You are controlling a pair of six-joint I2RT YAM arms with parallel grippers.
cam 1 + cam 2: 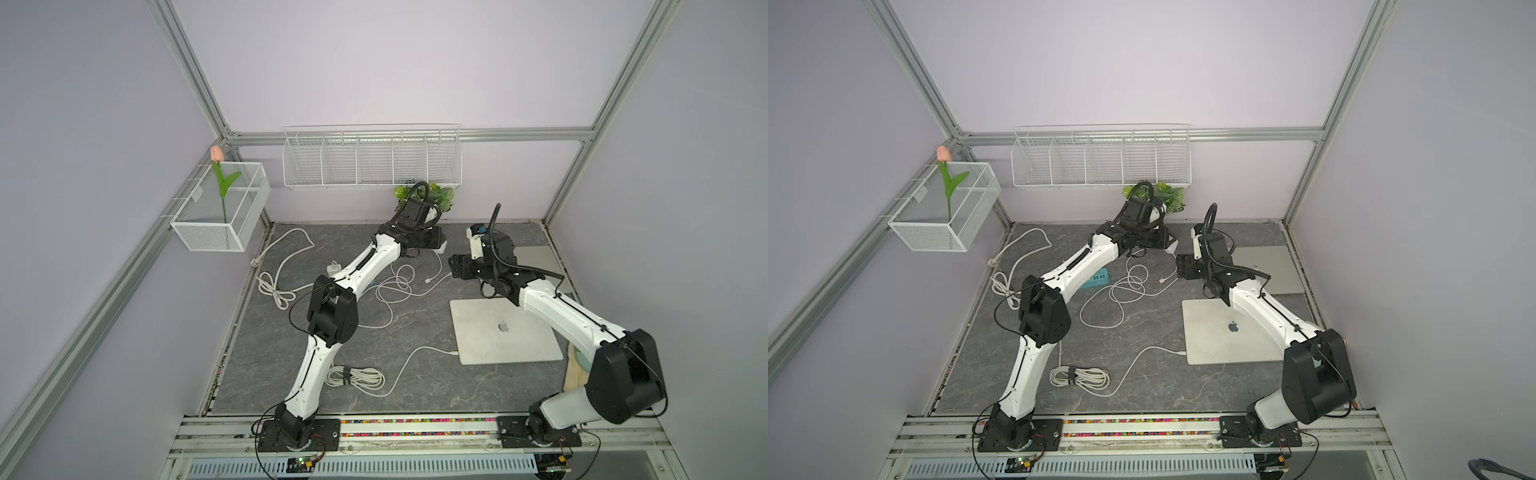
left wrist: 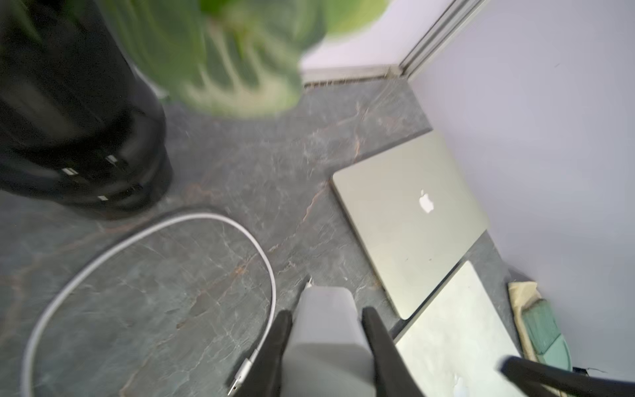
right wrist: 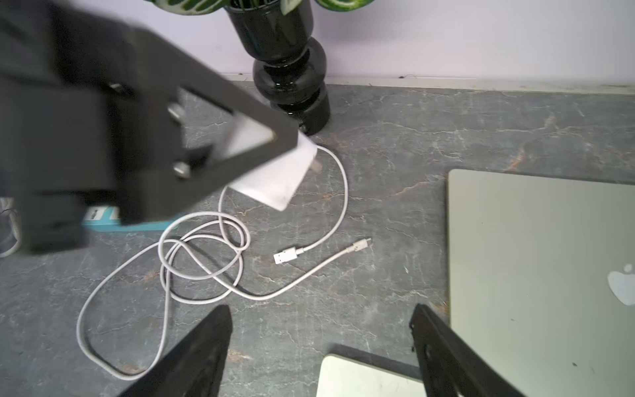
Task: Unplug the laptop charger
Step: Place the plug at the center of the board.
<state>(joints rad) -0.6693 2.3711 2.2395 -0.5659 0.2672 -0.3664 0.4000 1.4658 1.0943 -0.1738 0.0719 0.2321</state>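
The prongs of the white charger brick are clear of the power strip, so my left gripper will next lower the brick onto the tabletop inside the cable's bend (image 1: 427, 260) (image 2: 238, 277) to let go of it.
My left gripper (image 2: 326, 312) is shut on a white charger brick (image 2: 326, 330), one black finger on each side. In the right wrist view the brick (image 3: 275, 172) hangs off the table in front of the black vase, its prongs bare and apart from the teal power strip (image 3: 137, 223). In both top views the brick (image 1: 441, 245) (image 1: 1171, 246) pokes out of the left gripper (image 1: 436, 243). A loose white cable (image 3: 206, 275) lies below, both plug ends free. My right gripper (image 3: 319, 309) is open over the table, left of the back laptop and behind the front one, holding nothing.
A silver laptop (image 1: 503, 328) lies front right with a white cable (image 1: 415, 357) at its left edge. Another laptop (image 1: 536, 257) lies behind it. A black vase (image 3: 288, 68) with a plant stands at the back wall. A bundled cord (image 1: 353, 376) lies near the left arm.
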